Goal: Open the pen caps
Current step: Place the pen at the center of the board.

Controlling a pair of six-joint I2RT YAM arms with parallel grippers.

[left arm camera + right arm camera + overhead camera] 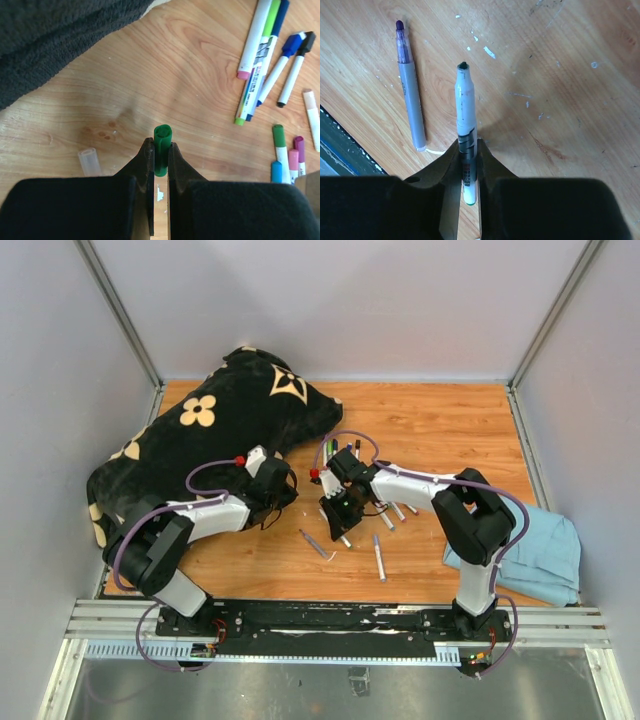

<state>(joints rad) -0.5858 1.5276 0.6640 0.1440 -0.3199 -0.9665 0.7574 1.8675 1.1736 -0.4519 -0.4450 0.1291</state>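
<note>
My left gripper is above the wood beside the clear cap, and the marker's tip is bare. My left gripper will open its fingers right there next and let go of the green cap.
A green pen cap stands pinched between the fingers of my left gripper, which is shut on it just above the wood, near the black cushion. My right gripper is shut on a white marker whose dark green tip is bare and points up toward the camera. In the top view the left gripper and the right gripper sit a short way apart at the table's middle. Capped markers lie nearby: a green cap, a pink cap, a blue cap and a black cap.
A black patterned cushion fills the back left. A blue cloth lies at the right edge. An uncapped purple pen rests beside the held marker. A clear cap and a bundle of long pens lie on the wood.
</note>
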